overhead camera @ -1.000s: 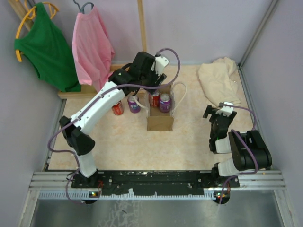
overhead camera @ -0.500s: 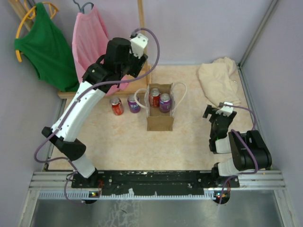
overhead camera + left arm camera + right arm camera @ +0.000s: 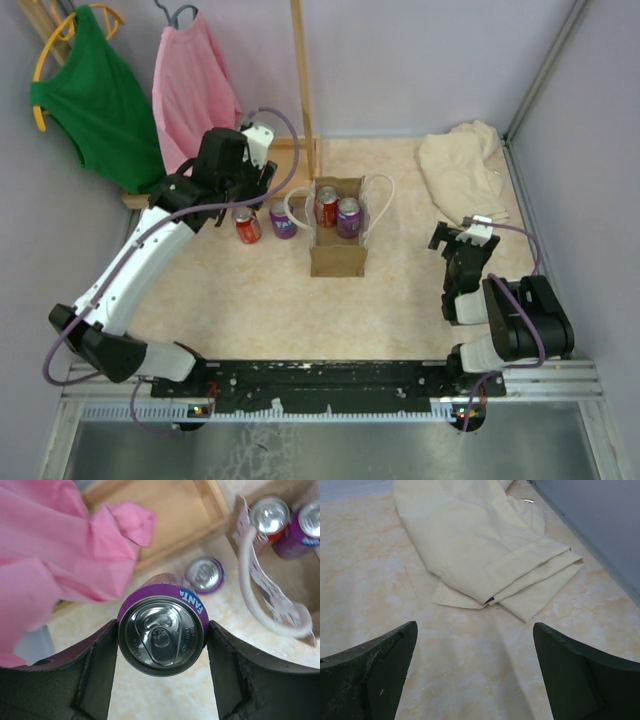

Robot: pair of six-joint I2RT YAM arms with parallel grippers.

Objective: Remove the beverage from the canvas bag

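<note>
The robot's left gripper will next bring the Fanta can back and down, to a spot nearer than the standing cans.
The tan canvas bag (image 3: pixel 338 258) with white rope handles (image 3: pixel 381 205) stands mid-table, open, with a red can (image 3: pixel 326 208) and a purple can (image 3: pixel 348 216) inside. My left gripper (image 3: pixel 243 198) is left of the bag, near the pink shirt, and is shut on a purple Fanta can (image 3: pixel 162 632) held upright above the table. In the left wrist view, the bag (image 3: pixel 239 535) and its two cans are at the upper right. My right gripper (image 3: pixel 460 236) is open and empty over bare table (image 3: pixel 475 645), far right of the bag.
A red can (image 3: pixel 248 228) and a purple can (image 3: pixel 283 221) stand on the table left of the bag. A pink shirt (image 3: pixel 193 95) and a green shirt (image 3: pixel 100 100) hang on a wooden rack (image 3: pixel 300 70). A cream cloth heap (image 3: pixel 460 170) lies back right.
My left arm has swung from over the bag to the left, carrying the purple can toward the two cans on the table. The right arm has not moved.
</note>
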